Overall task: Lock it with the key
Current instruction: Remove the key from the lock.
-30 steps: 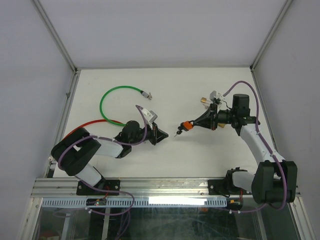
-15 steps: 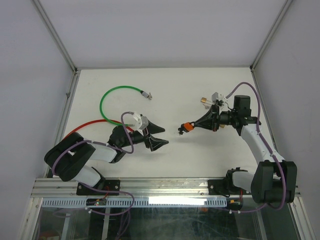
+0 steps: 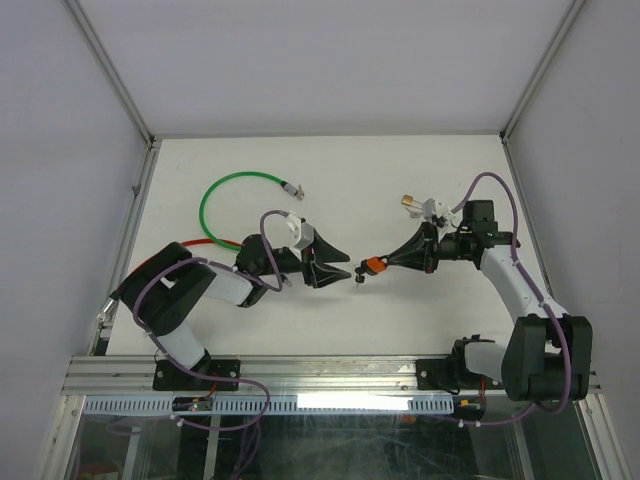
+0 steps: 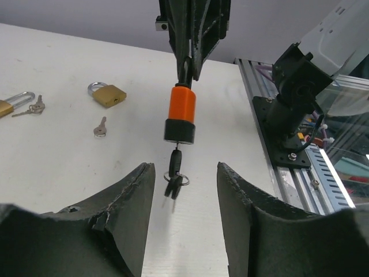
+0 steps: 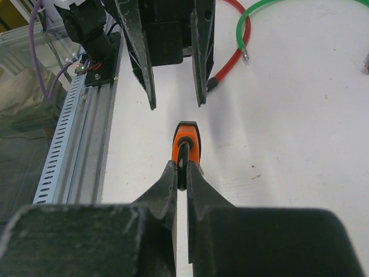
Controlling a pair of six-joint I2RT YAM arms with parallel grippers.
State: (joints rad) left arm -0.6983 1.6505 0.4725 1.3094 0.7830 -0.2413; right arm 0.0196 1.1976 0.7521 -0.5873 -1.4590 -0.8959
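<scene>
I should move my right gripper outward and down and let go of the orange padlock point(image 3: 372, 264) on the bare tabletop beside the farther padlock, because that spot is clear.
An orange padlock point(image 3: 372, 264) hangs in the air mid-table. My right gripper point(image 3: 388, 261) is shut on its black shackle, as the right wrist view shows point(image 5: 181, 173). The padlock body point(image 5: 187, 144) points toward the left arm. A black-headed key with a ring of spare keys point(image 4: 174, 176) sticks out of the padlock's bottom point(image 4: 181, 112). My left gripper point(image 3: 345, 271) is open and empty. Its two fingertips sit just short of the keys, one on each side point(image 4: 185, 173), without touching them.
A brass padlock point(image 4: 107, 94) and a loose key point(image 4: 100, 127) lie on the table behind the right gripper, with another padlock and keys point(image 4: 11, 104) farther off. A green cable point(image 3: 225, 190) and a red cable point(image 3: 190, 243) lie at the left. An aluminium rail point(image 3: 330, 372) runs along the near edge.
My left gripper has opened and moved right, up to the hanging keys. My right gripper has lowered the orange padlock slightly toward it.
</scene>
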